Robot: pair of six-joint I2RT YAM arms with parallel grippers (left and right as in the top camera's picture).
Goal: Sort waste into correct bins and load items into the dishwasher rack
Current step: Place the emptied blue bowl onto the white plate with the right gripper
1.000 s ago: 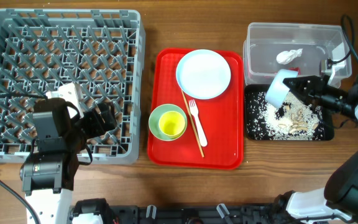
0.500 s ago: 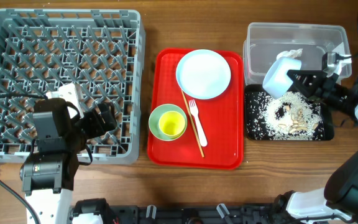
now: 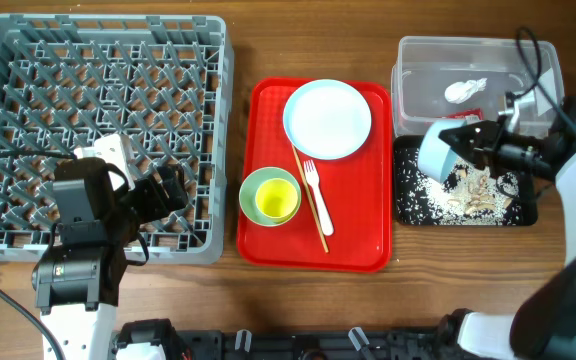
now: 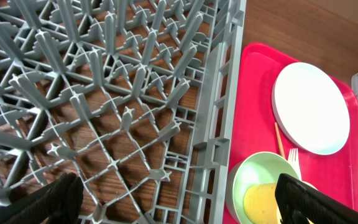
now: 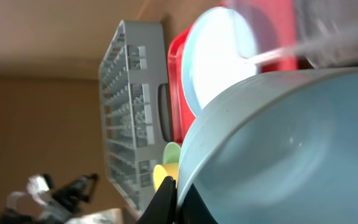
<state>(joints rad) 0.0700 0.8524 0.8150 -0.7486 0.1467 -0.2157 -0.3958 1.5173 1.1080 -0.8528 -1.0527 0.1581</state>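
The empty bowl should next go to the left in the overhead view with my right gripper, over the bare pale blue plate [image 3: 328, 119] [image 5: 219, 59]. Then my right gripper should lower it and release it.
My right gripper [image 3: 465, 143] is shut on the rim of the pale blue bowl [image 3: 436, 151], held tipped on its side over the black bin [image 3: 528, 213], which holds white grains and beige scraps [image 3: 473, 195]. The bowl fills the lower right of the right wrist view [image 5: 278, 149]. The white tissue [image 3: 465, 89] lies in the clear bin [image 3: 408, 70]. On the red tray [image 3: 358, 250] are the white plate [image 3: 327, 119], the green bowl [image 3: 251, 190] with the yellow cup [image 3: 272, 202] inside, the white fork [image 3: 318, 196] and the chopstick [image 3: 309, 198]. My left gripper [image 4: 179, 202] is open over the grey rack [image 3: 98, 130].
The rack's right wall [image 4: 219, 118] stands beside the red tray's left edge [image 4: 244, 93]. The red tray sits right up against the bins. The snack wrapper is in the clear bin.
My right gripper has moved the blue bowl slightly sideways over the black bin's left end. The left arm has not moved.
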